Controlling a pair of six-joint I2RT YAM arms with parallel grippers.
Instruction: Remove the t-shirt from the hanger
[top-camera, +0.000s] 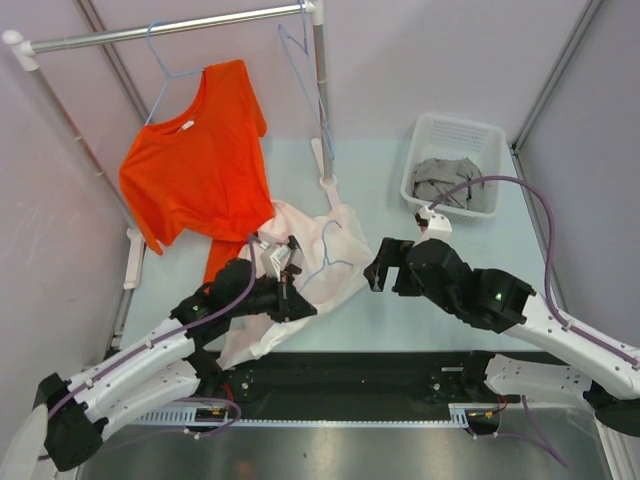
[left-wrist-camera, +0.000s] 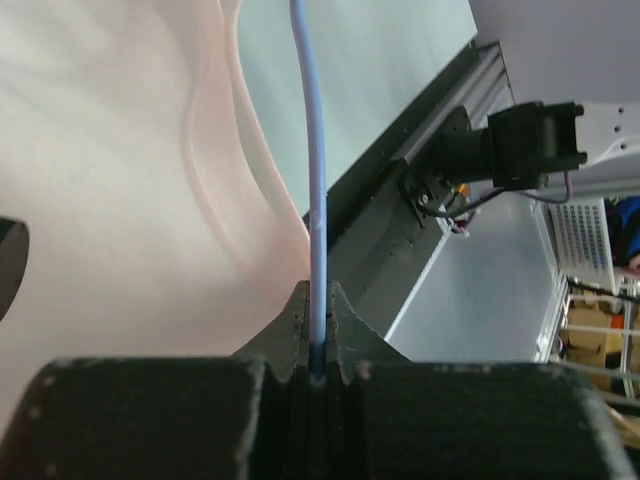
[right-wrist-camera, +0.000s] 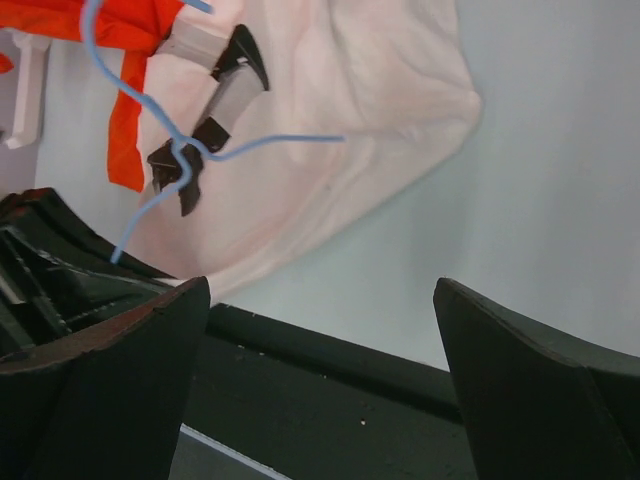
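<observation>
I will next move the open fingers of my right gripper to the left in the top view, across onto the hanger's twisted neck (top-camera: 326, 261) (right-wrist-camera: 184, 146), which is bare.
A pale pink t-shirt (top-camera: 330, 285) lies crumpled on the table, also in the left wrist view (left-wrist-camera: 120, 180) and the right wrist view (right-wrist-camera: 380, 100). A blue wire hanger (top-camera: 327, 250) lies on it, hook up. My left gripper (top-camera: 303, 300) is shut on one arm of the hanger (left-wrist-camera: 315, 150), with the wire pinched between the jaws (left-wrist-camera: 318, 320). The hanger's other arm (right-wrist-camera: 270, 142) runs into the shirt, its end hidden under the fabric. My right gripper (top-camera: 372, 268) is open and empty (right-wrist-camera: 320, 290), just right of the shirt, above the table's near edge.
An orange t-shirt (top-camera: 200, 160) hangs on a blue hanger from the rail (top-camera: 170, 30) at the back left. An empty blue hanger (top-camera: 300, 60) hangs by the rail's right post. A white basket (top-camera: 460, 122) with grey cloth (top-camera: 450, 180) stands back right.
</observation>
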